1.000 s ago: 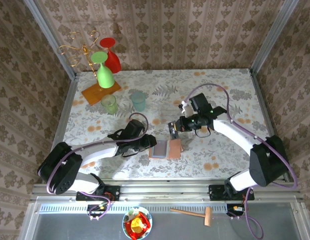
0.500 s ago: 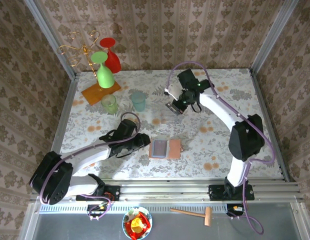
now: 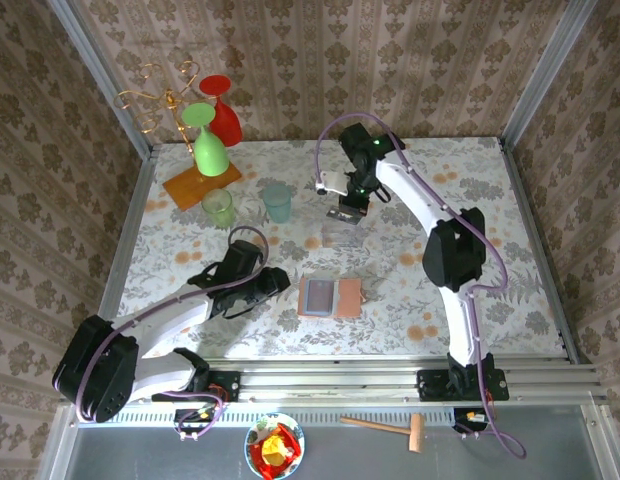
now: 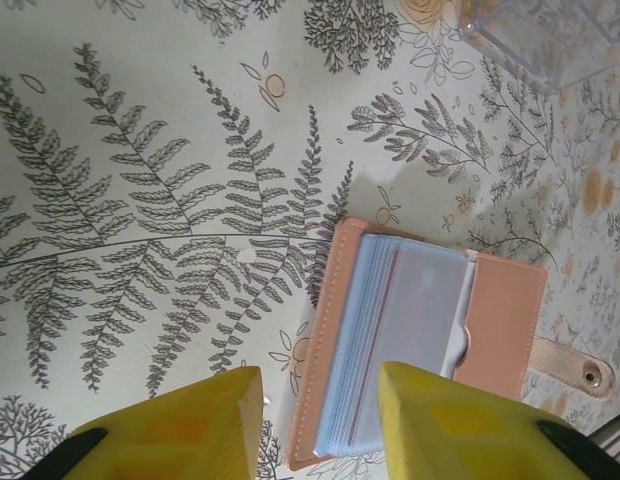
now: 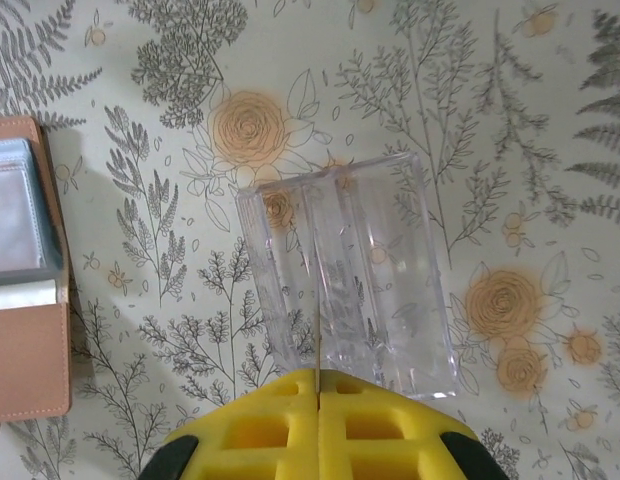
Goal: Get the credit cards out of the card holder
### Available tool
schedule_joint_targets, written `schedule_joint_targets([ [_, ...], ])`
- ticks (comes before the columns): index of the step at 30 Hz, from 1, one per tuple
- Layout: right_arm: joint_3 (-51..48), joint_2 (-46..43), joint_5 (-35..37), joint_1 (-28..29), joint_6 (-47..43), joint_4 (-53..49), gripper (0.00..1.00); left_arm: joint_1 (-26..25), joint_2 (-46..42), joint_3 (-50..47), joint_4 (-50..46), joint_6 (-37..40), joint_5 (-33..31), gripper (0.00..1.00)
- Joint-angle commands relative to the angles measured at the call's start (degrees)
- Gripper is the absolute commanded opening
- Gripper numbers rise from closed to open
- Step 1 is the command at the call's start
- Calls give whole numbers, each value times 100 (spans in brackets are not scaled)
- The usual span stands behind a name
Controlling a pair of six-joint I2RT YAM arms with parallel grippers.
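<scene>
The right gripper moves back and down over the clear tray's section nearest the card holder next. It releases the dark credit card (image 3: 342, 213) there, because that section is empty.
The card holder (image 3: 331, 298) lies open near the table's middle; in the left wrist view it (image 4: 495, 325) shows salmon covers and a stack of grey-blue sleeves. My left gripper (image 3: 277, 283) hovers just left of it, open, and its yellow fingers (image 4: 205, 420) frame the holder's near corner without touching it. My right gripper (image 3: 346, 203) is at the far middle, shut on a dark credit card (image 3: 342, 213). That card (image 5: 317, 335) shows edge-on over the clear plastic tray (image 5: 350, 270), between shut pads (image 5: 280, 420).
A glass rack with an orange base (image 3: 201, 188) holds a green glass (image 3: 208, 140) and a red glass (image 3: 221, 105) at the far left. Two tumblers (image 3: 220, 207) (image 3: 277, 202) stand beside it. The clear tray (image 3: 340, 234) sits beyond the holder.
My right arm has swung away from the holder to the far middle, carrying the card over the clear tray. My left gripper has drawn back slightly to the left.
</scene>
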Motion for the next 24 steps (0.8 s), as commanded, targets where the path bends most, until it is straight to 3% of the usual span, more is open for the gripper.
schedule_joint_targets([
  [1, 489, 369, 28, -31, -333, -735, 0, 81, -38, -89, -119, 131, 29, 36],
  [10, 1232, 1130, -34, -31, -464, -1207, 0, 171, -6, -144, -84, 131, 95, 36],
  [24, 1240, 1525, -318, 21, -478, -1611, 0, 218, 12, -155, -74, 139, 146, 35],
])
